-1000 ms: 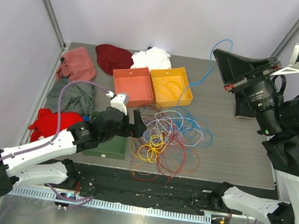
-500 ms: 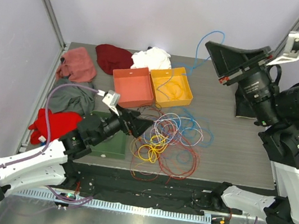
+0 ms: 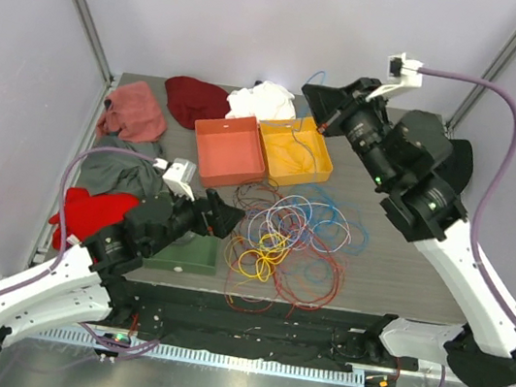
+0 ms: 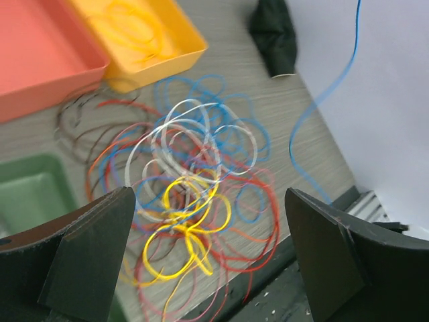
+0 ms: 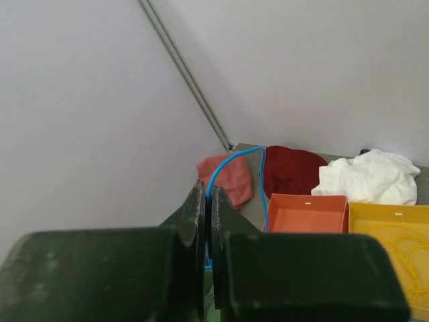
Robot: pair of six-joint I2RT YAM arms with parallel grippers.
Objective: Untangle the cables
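Note:
The robot's right gripper should take the blue cable to the left in the top view and down to the empty orange box (image 3: 229,152) (image 5: 305,214) and let go of it there.
The cables (image 3: 285,242) lie in a tangled heap of red, yellow, blue, white and orange loops at the table's front centre. They fill the middle of the left wrist view (image 4: 194,181). My left gripper (image 3: 225,216) hovers at the heap's left edge. In its own view, that gripper (image 4: 209,201) is open and holds nothing. My right gripper (image 3: 311,94) is raised over the back of the table. In its own view, that gripper (image 5: 208,191) is shut on a thin blue cable (image 5: 235,158). The blue cable (image 4: 292,144) hangs down toward the heap.
An orange box (image 3: 230,148) and a yellow box (image 3: 295,148) with a yellow wire inside stand behind the heap. A green tray (image 3: 185,251) lies under my left arm. Pink (image 3: 136,107), dark red (image 3: 196,98), white (image 3: 263,101), grey (image 3: 119,170) and red (image 3: 93,212) cloths lie along the back and left.
My right arm has swung left from the far right side to above the yellow box, carrying the blue cable. My left gripper has drawn back slightly to the left of the heap.

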